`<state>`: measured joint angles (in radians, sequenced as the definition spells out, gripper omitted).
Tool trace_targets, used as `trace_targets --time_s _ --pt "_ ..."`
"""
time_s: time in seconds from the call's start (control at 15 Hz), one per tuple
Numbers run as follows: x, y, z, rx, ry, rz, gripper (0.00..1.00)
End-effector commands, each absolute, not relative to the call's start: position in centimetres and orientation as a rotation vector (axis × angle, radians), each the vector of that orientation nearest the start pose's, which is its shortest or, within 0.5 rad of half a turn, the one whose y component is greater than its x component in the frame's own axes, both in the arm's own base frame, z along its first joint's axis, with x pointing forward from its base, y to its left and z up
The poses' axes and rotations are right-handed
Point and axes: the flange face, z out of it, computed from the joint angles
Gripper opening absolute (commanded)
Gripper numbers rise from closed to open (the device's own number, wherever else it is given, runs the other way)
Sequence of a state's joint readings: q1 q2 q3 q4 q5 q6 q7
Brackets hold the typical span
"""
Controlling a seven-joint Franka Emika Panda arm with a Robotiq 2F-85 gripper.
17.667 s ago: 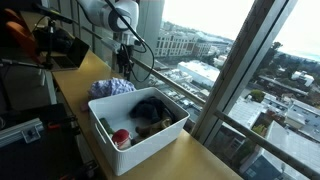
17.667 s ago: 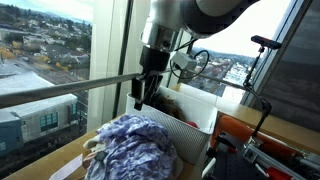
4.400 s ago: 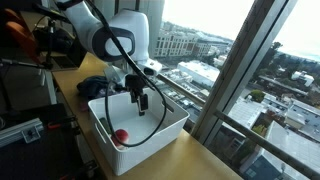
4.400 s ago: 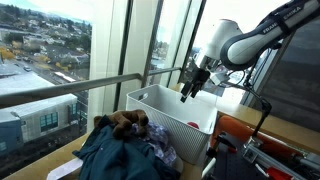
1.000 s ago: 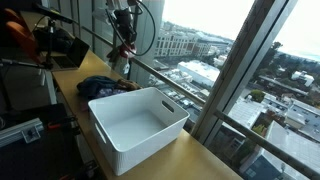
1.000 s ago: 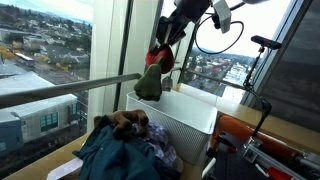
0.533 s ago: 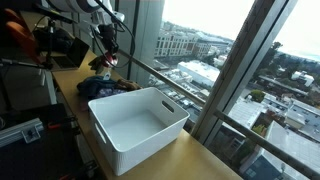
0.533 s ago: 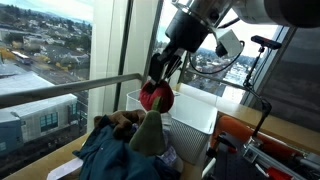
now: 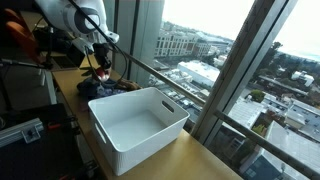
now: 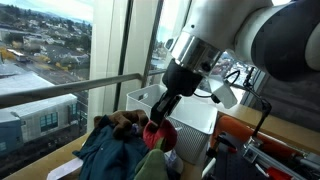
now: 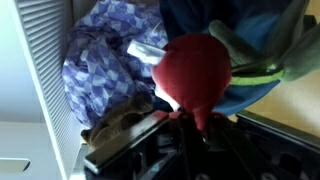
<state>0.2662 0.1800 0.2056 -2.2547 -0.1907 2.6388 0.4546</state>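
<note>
The red soft toy comes down onto the clothes pile beside the white bin next, then my gripper opens.
My gripper is shut on a red and olive-green soft toy. It holds the soft toy just above a pile of clothes next to the white bin. In the wrist view the red part of the soft toy hangs from the jaws, with its green part to the right. A blue and white patterned cloth lies below it. In an exterior view the gripper hangs over the dark clothes pile behind the empty white bin.
The bin and pile sit on a wooden counter along a large window with a horizontal rail. Dark equipment and an orange object stand at the counter's far end. A red and black device stands beside the bin.
My gripper has carried the red and green soft toy down from high above the bin to just over the clothes pile. The bin has been emptied of clothes since the oldest frames.
</note>
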Motion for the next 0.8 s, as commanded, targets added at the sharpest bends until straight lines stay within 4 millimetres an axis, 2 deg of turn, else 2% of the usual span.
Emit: trace_targets --time_s 0.0,0.07,0.13,0.2,0.27,0.33,0.4,0.73 --pt "48.2 27.4 28.6 -3.065 -0.271 -0.328 0.02" --pt "48.0 27.7 28.1 -3.065 -0.278 -0.32 0.02" --pt "47.8 27.8 27.9 -3.062 -0.278 -0.316 0.34" --pt "47.7 27.9 27.8 -3.062 -0.275 -0.312 0.35" --pt "47.7 27.8 27.9 -3.058 -0.271 -0.317 0.42" --pt "47.9 27.7 28.2 -3.056 -0.264 -0.324 0.41" --pt "48.1 27.5 28.4 -3.055 -0.258 -0.33 0.57" --pt "49.1 25.1 30.7 -3.045 -0.185 -0.378 0.91"
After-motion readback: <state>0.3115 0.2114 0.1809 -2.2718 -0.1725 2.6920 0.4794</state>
